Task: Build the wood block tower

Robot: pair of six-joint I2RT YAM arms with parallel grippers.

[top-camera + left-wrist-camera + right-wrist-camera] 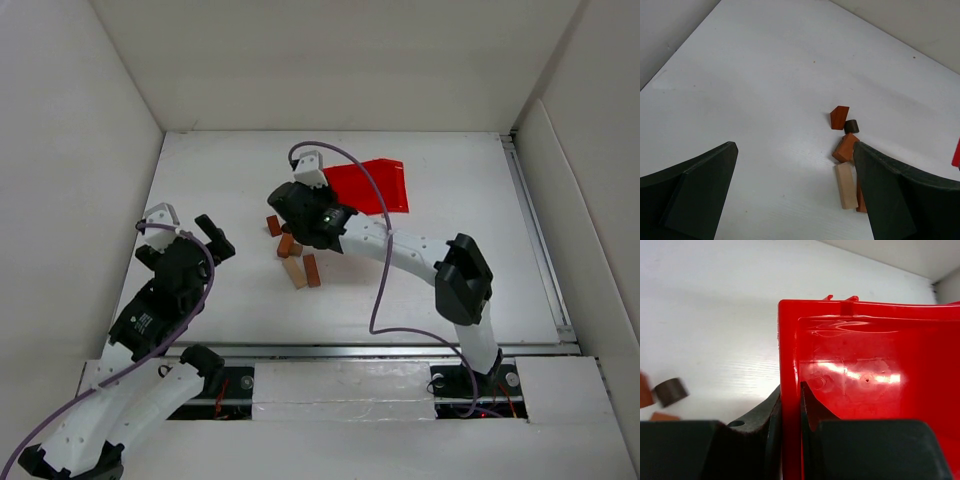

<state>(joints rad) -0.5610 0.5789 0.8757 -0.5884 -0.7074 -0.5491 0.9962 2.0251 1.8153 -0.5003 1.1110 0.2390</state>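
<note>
Next, the right gripper carries the red bin outward and to the right in the top view, onto bare table by the back wall (437, 163), as the bin crowds the blocks.
The wood blocks lie loose on the white table, not stacked. In the left wrist view I see a reddish wedge (839, 117), a dark short cylinder (851, 126), a reddish cube (845, 148) and a tan long block (845, 185); a reddish block beside it is partly hidden by my finger. From above the cluster (293, 262) sits mid-table. My left gripper (794, 150) is open and empty, left of the blocks (183, 246). My right gripper (790, 395) is shut on the red bin's side wall (789, 340), just behind the blocks (322, 200).
The red plastic bin (375, 186) lies behind the blocks, its inside bare in the right wrist view (865, 355). The dark cylinder (671, 391) shows at the left of that view. White walls enclose the table on the left, back and right.
</note>
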